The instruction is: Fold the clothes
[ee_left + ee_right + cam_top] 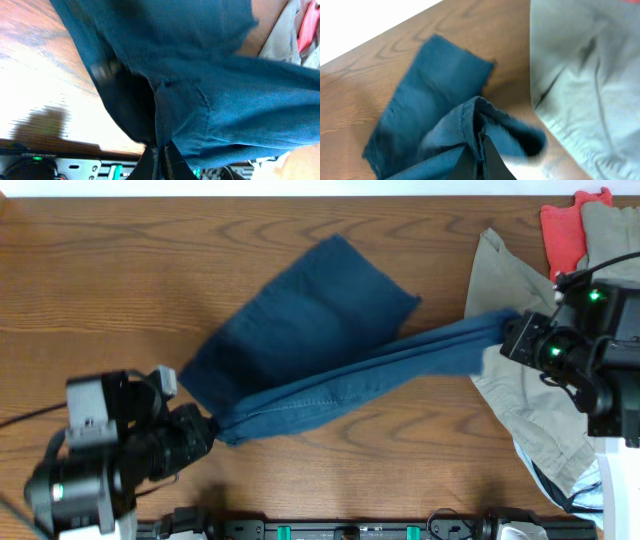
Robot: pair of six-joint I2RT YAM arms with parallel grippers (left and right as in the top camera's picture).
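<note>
I will next move my right gripper swiftly toward the flat leg [350, 295], loosening the other, stretched leg, and let go of the shorts [310, 330], because that flat leg is to its left in the overhead view.
The navy blue shorts [310, 330] are stretched between my two grippers across the wooden table. One leg lies flat toward the back; the other leg runs as a taut band from lower left to right. My left gripper [208, 428] is shut on the stretched leg's left end, which shows in the left wrist view [161, 150] with the dark cloth [200, 65] across the middle and right and bare table at the left. My right gripper [512, 338] is shut on the right end, pinching a fold of the shorts [435, 100] between its fingers [481, 145].
A khaki-beige garment [520, 410] lies at the right under my right arm, also in the right wrist view [585, 75]. A red-orange cloth [565, 230] sits at the back right corner. The table's front edge [330, 515] runs close below my left gripper.
</note>
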